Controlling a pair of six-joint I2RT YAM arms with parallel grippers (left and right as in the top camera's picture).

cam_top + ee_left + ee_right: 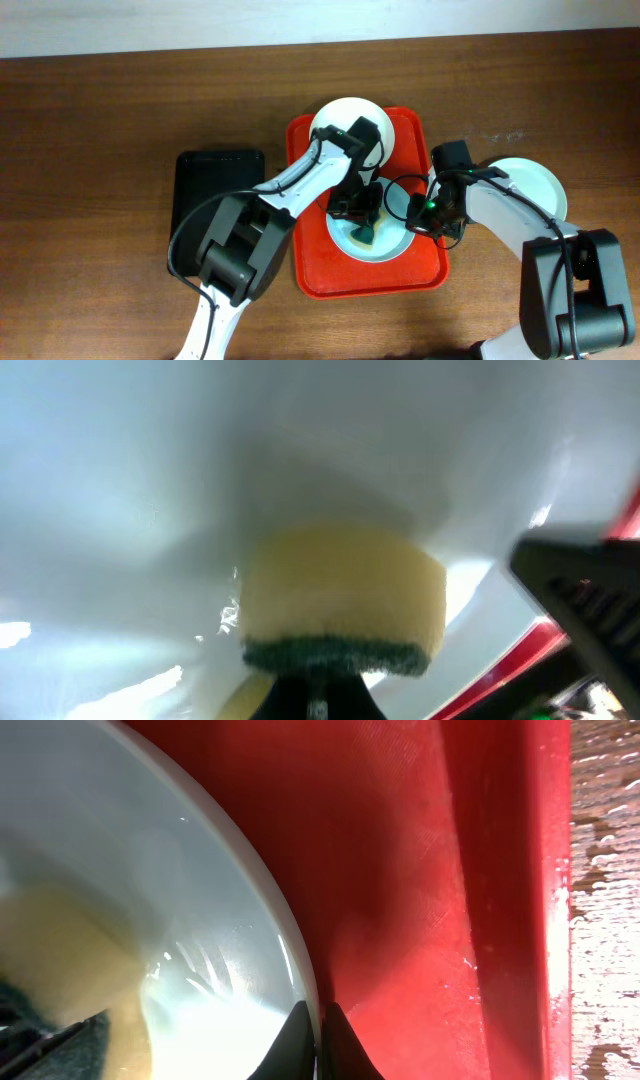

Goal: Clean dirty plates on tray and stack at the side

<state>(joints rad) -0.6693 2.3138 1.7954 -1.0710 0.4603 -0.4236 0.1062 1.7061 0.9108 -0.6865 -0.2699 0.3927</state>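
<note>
My left gripper goes up and left in the overhead view next, then down onto the black tray (214,182), since its bare bottom has room for the sponge.
The red tray (310,275) holds two plates. One white plate (343,112) lies at the tray's far end. A second plate (395,245) lies near the tray's front. My left gripper (362,215) is shut on a yellow sponge with a green scouring side (345,595) and presses it on this plate (120,480). My right gripper (320,1020) is shut on the plate's right rim (270,920), one finger on each side of it. A third plate (535,185) lies on the table right of the tray.
A black tray (218,205) lies on the wooden table left of the red tray. The red tray's raised right wall (505,890) stands close beside my right fingers, with bare wood (605,900) beyond it.
</note>
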